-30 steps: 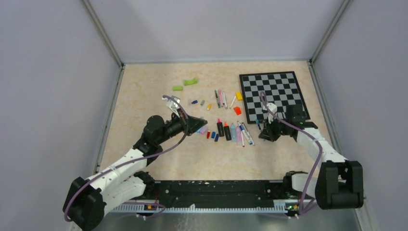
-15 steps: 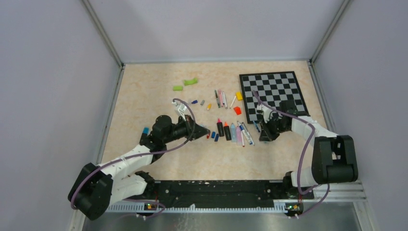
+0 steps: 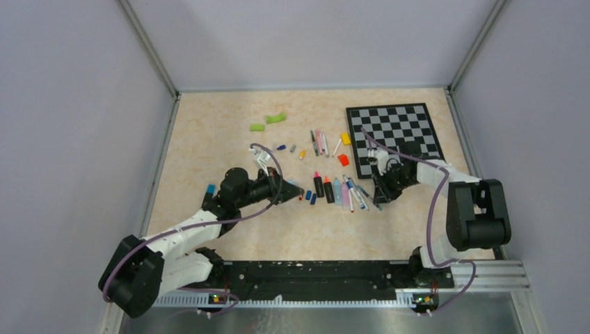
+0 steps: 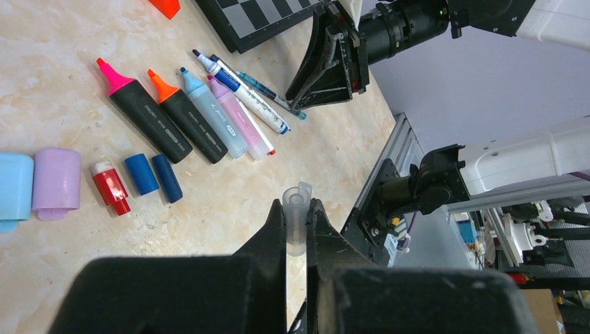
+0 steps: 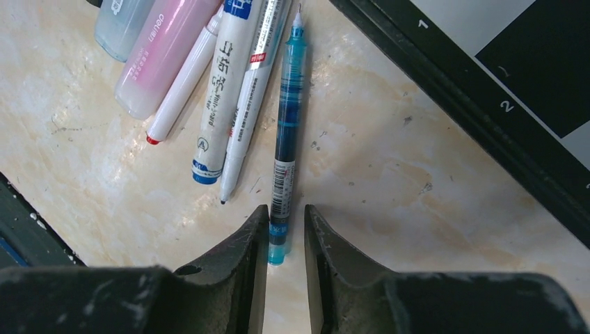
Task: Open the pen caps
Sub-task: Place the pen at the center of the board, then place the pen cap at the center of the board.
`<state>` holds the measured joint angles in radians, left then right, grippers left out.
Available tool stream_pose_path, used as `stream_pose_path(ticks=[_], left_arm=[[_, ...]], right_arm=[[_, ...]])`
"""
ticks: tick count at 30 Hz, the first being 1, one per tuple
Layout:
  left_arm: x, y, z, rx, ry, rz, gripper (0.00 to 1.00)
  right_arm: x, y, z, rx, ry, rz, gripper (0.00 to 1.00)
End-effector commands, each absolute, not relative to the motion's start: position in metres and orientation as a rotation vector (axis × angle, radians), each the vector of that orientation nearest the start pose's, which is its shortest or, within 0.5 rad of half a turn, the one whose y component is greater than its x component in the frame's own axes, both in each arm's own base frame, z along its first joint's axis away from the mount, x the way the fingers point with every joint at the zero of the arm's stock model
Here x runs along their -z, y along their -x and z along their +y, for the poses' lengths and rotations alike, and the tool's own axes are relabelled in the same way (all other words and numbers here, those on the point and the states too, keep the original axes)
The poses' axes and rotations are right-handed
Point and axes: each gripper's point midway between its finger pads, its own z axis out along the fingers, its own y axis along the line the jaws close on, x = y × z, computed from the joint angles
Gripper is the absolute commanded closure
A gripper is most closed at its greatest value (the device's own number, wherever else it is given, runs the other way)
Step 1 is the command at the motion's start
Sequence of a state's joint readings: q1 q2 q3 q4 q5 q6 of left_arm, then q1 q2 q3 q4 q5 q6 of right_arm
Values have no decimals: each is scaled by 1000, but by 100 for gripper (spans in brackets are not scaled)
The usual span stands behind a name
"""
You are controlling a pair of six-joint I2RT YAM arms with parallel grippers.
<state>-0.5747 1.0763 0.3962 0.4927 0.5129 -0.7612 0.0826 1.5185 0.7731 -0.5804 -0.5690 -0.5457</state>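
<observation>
My left gripper tilts down next and lowers the clear pen cap beside the dark blue cap, where the row of loose caps ends.
My left gripper (image 4: 297, 212) is shut on a clear pen cap (image 4: 298, 209), held well above the table near the loose caps; it also shows in the top view (image 3: 292, 193). My right gripper (image 5: 286, 229) is slightly open, its fingers on either side of the rear end of a teal pen (image 5: 286, 132) lying uncapped on the table beside the chessboard edge. A row of uncapped pens (image 3: 337, 189) lies between the grippers, with pink (image 4: 139, 108) and orange (image 4: 184, 115) highlighters. Blue caps (image 4: 141, 174), a red cap (image 4: 111, 189) and a purple cap (image 4: 57, 182) lie beside them.
A chessboard (image 3: 396, 136) lies at the back right, close to my right gripper. Green curved pieces (image 3: 276, 118), a yellow block (image 3: 345, 138), an orange block (image 3: 343, 159) and more thin pens (image 3: 319, 141) lie behind. A blue cap (image 3: 210, 188) sits far left.
My left arm has shifted right and lower with the clear cap. My right arm has swung its elbow back and slightly left, the gripper staying by the teal pen.
</observation>
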Motion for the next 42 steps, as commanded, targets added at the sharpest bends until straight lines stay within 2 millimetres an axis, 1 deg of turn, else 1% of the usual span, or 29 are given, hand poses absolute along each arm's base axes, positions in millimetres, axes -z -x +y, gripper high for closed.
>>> stream_pose_path(ticks=[1, 4, 6, 10, 12, 16, 18, 20, 22, 25, 28, 30, 32, 34, 38, 40, 42], left_arm=[[-173, -210, -274, 1409, -265, 1919, 100], [-169, -205, -277, 1415, -282, 1942, 100], [-165, -200, -280, 1409, -294, 1968, 100], [-150, -190, -292, 1339, -333, 2049, 100], [-142, -191, -298, 1246, -331, 2095, 100], [-120, -192, -308, 1086, -300, 2227, 99], [-102, -194, -315, 998, -296, 2314, 100], [-89, -196, -322, 905, -308, 2386, 100], [-70, -195, -325, 786, -333, 2482, 99], [-50, -200, -333, 636, -379, 2554, 94], [-38, -206, -338, 525, -424, 2586, 90], [-35, -211, -341, 472, -448, 2582, 88], [-33, -216, -342, 423, -459, 2581, 85], [-34, -223, -342, 377, -464, 2576, 79], [-30, -229, -336, 281, -493, 2583, 71], [-32, -233, -336, 263, -500, 2572, 68], [-37, -236, -335, 249, -507, 2554, 61]], right_arm=[[-30, -251, 102, -701, 931, 2511, 76], [-39, -250, 105, -719, 930, 2479, 73], [-47, -248, 107, -731, 927, 2445, 70], [-58, -245, 109, -766, 921, 2391, 68], [-63, -246, 109, -766, 914, 2368, 68], [-74, -248, 105, -751, 895, 2320, 67], [-79, -248, 104, -741, 896, 2291, 67], [-84, -249, 103, -722, 899, 2256, 66], [-88, -248, 103, -706, 899, 2230, 64], [-93, -248, 102, -691, 889, 2204, 62], [-97, -247, 103, -694, 890, 2186, 62], [-98, -247, 103, -697, 892, 2180, 62], [-99, -249, 97, -688, 863, 2184, 62], [-99, -250, 97, -684, 863, 2180, 62], [-100, -250, 96, -682, 861, 2181, 62], [-100, -250, 95, -680, 861, 2180, 62], [-100, -250, 94, -677, 858, 2178, 62]])
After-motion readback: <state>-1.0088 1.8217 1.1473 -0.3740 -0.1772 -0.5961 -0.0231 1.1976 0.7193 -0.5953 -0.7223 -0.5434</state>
